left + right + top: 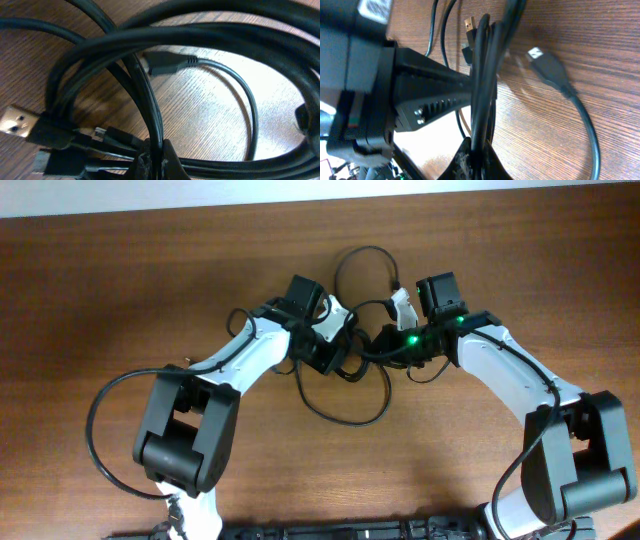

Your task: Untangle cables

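Note:
I should next lift the piece of cable with my left gripper high above the table and to the left in the overhead view, clear of the close right gripper, and release it there.
The cables (352,395) are thin black cords in tangled loops on the wooden table between my two grippers. My left gripper (330,352) is shut on a strand of the cables (150,105); a silver USB plug (15,122) and a black plug (162,63) lie close by. My right gripper (392,340) is shut on a bundle of strands (482,85) from the other side. A gold-tipped plug (469,25) and a black plug (546,62) show in the right wrist view. The two grippers are close together over the tangle.
The wooden table (150,270) extends on all sides. The left arm's body (405,100) fills the left of the right wrist view, very near my right gripper. A thick black arm wire (95,430) loops out at the left.

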Motion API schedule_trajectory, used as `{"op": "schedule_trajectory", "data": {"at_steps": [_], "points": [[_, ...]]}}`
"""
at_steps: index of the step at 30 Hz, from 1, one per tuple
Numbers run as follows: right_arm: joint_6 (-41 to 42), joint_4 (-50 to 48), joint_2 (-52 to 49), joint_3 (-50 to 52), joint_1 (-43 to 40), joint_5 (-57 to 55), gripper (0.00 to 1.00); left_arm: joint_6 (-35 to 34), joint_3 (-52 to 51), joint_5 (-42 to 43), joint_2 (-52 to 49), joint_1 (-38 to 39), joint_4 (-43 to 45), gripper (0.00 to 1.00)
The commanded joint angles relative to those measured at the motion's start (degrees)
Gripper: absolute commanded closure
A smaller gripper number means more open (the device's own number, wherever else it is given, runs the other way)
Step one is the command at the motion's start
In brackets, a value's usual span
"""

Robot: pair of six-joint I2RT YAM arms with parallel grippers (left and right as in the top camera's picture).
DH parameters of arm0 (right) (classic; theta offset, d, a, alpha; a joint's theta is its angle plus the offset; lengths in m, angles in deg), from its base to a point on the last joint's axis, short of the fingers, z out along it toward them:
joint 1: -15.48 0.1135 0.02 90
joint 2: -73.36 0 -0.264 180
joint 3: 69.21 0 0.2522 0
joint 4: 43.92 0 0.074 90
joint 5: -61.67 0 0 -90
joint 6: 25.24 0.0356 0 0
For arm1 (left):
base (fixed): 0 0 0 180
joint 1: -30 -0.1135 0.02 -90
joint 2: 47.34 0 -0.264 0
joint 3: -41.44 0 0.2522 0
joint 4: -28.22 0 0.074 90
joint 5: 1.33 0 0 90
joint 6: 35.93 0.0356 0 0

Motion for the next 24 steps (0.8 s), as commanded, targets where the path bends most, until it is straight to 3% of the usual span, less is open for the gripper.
{"op": "schedule_trajectory", "data": {"at_steps": [1, 7, 9, 12, 16, 18, 21, 24], "points": [[-0.5, 3.3, 0.6, -0.5, 0.0, -5.9, 0.96, -1.9, 0.0, -0.6, -0.6, -3.6, -0.8, 1.0], [2.9, 14.7, 0.6, -0.5, -2.2, -41.6, 0.96, -0.4, 0.0, 9.0, 4.3, -12.5, -5.6, 1.0], [2.9, 12.1, 0.6, -0.7, -4.9, -40.7, 0.96, 0.1, 0.0, 9.0, 7.0, -15.5, -7.9, 1.0], [2.2, 6.6, 0.6, -3.7, -9.0, -28.0, 0.95, 0.1, 0.0, 9.1, 10.5, -18.2, -9.6, 1.0], [-2.6, 5.0, 0.6, -13.9, -13.2, -10.7, 0.69, 0.1, 0.0, 9.1, 12.0, -18.7, -10.8, 1.0], [-2.6, 6.8, 0.6, -16.6, -13.6, -9.9, 0.63, 0.1, 0.0, 9.7, 12.0, -18.7, -10.8, 1.0], [-6.6, 13.7, 0.5, -16.6, -13.4, -11.9, 0.6, 0.3, 1.8, 18.6, 13.6, -18.7, -10.8, 1.0], [-6.8, 22.4, 0.5, -16.6, -13.5, -25.3, 0.59, 1.2, 10.8, 21.7, 18.8, -19.7, -10.8, 1.0]]}}
